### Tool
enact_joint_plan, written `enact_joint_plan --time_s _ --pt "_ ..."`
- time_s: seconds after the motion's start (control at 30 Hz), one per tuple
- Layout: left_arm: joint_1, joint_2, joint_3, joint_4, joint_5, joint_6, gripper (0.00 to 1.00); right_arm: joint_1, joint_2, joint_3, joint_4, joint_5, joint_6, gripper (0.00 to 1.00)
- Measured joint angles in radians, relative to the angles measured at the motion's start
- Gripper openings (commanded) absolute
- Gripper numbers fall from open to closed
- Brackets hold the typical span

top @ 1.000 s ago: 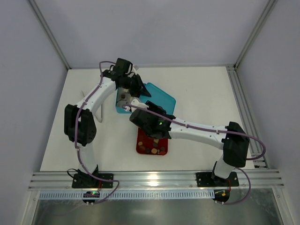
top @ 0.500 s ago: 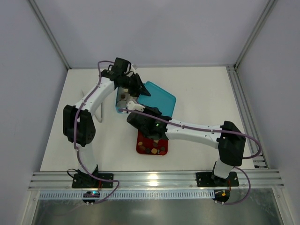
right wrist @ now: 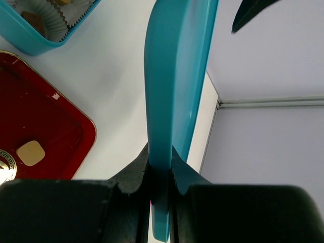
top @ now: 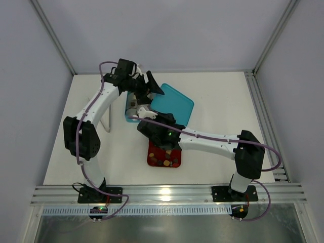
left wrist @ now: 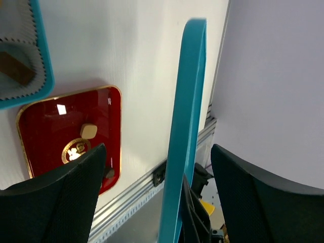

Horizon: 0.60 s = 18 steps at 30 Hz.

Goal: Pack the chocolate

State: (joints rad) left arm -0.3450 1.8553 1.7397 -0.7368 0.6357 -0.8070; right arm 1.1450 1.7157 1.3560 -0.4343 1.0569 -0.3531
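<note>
My right gripper is holding the teal lid [right wrist: 174, 76] and will next carry it outward, turn it, lower it onto the open teal box [right wrist: 49, 23] and release it, because the paper cups are uncovered.
My right gripper [right wrist: 161, 169] is shut on the edge of a teal lid [right wrist: 174, 76], which stands on edge and tilted [top: 174, 104]. My left gripper [left wrist: 162, 200] is open, its black fingers [left wrist: 55, 202] standing well clear on either side of the same lid [left wrist: 185, 126]. From above, the left gripper [top: 152, 88] is at the lid's far left corner and the right gripper [top: 148, 110] at its near left edge. Several chocolate pieces [top: 164, 163] lie on the red tray [top: 151, 152]. A cream piece [right wrist: 30, 153] shows on the tray [left wrist: 50, 116].
An open teal box [top: 127, 114] with pale paper cups sits left of the lid, and a brown piece [left wrist: 15, 68] lies in one cup. The box corner [right wrist: 30, 35] is beside the red tray. An aluminium rail [top: 167, 195] runs along the near table edge.
My right gripper has closed on the lid's edge. My left gripper has opened and let go of the lid, drawing back to the far left. The lid has shifted slightly right.
</note>
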Motion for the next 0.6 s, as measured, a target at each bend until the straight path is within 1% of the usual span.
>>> enact_joint_plan --time_s 0.17,0.3,0.47,0.5,0.6 --pt "0.060 0.000 0.045 0.017 -0.043 -0.009 0.83 -0.006 0.000 0.004 -0.018 -0.025 0.010 0.04" --pt "0.137 0.001 0.117 0.035 -0.068 -0.025 0.83 -0.036 -0.005 0.045 -0.069 -0.128 0.050 0.04" --pt "0.264 -0.001 0.198 0.072 -0.098 -0.032 0.83 -0.135 -0.009 0.180 -0.134 -0.359 0.132 0.04" --pt "0.287 -0.003 0.204 0.077 -0.106 -0.031 0.83 -0.165 -0.009 0.217 -0.143 -0.422 0.155 0.04" --pt "0.341 -0.022 0.197 0.080 -0.151 -0.024 0.83 -0.287 -0.009 0.336 -0.155 -0.674 0.258 0.04"
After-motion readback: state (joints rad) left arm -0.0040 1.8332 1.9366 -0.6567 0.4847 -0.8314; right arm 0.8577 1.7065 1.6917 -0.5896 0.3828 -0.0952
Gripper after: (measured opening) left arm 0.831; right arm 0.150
